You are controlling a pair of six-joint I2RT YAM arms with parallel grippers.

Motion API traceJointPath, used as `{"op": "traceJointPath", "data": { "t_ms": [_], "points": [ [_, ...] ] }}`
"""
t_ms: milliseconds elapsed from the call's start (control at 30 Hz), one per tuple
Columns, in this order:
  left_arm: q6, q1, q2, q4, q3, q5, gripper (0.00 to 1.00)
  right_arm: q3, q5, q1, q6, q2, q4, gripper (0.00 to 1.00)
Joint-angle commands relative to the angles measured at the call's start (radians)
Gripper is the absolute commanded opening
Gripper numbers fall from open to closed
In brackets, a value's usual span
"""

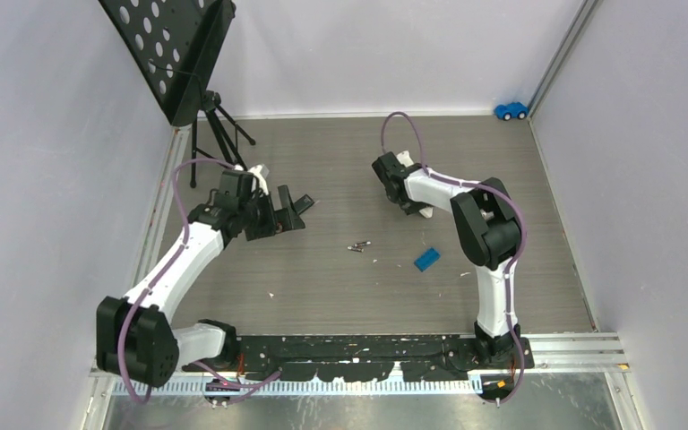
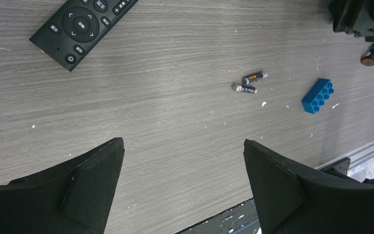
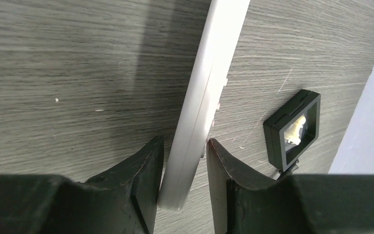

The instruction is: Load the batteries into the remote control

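Observation:
My left gripper moves outward and down next, turning onto the black remote's keyed middle (image 2: 104, 6), which lies below and outward of it, slanted to its open fingers.
Two small dark batteries (image 2: 249, 83) with silver ends lie side by side on the wood-grain table; they also show in the top view (image 1: 358, 245). A black remote (image 2: 80, 24) lies face up at the upper left of the left wrist view. My left gripper (image 2: 182, 141) is open and empty, hovering over bare table short of the batteries, and shows in the top view (image 1: 288, 211). My right gripper (image 3: 185, 141) is opening around the end of a white remote (image 3: 199, 107), which stands on its edge. The right gripper also shows in the top view (image 1: 405, 193).
A blue rectangular block (image 2: 317, 95) lies right of the batteries (image 1: 426, 259). A small dark item with an orange end (image 2: 368, 61) lies by the right arm. A black framed box (image 3: 292, 129) sits beside the white remote. A music stand (image 1: 179, 54) and a blue toy car (image 1: 511, 110) stand at the back.

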Motion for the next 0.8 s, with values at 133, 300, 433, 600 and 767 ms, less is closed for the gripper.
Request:
{"op": "traceJointPath", "data": {
  "t_ms": [133, 300, 433, 600, 767],
  "points": [
    [0.007, -0.012, 0.141, 0.056, 0.106, -0.075, 0.96, 0.004, -0.206, 0.003, -0.036, -0.039, -0.023, 0.52],
    [-0.004, -0.050, 0.209, 0.175, 0.101, -0.122, 0.95, -0.017, -0.356, 0.003, -0.002, -0.155, -0.059, 0.60],
    [0.006, -0.079, 0.272, 0.260, 0.116, -0.179, 0.95, -0.073, -0.488, 0.003, 0.102, -0.267, -0.070, 0.60],
    [0.123, -0.078, 0.385, 0.263, 0.187, -0.264, 0.96, -0.186, -0.642, 0.002, 0.203, -0.430, -0.034, 0.60],
    [0.237, -0.075, 0.517, 0.234, 0.269, -0.421, 0.97, -0.285, -0.788, 0.002, 0.237, -0.609, -0.001, 0.62]
  ]
}}
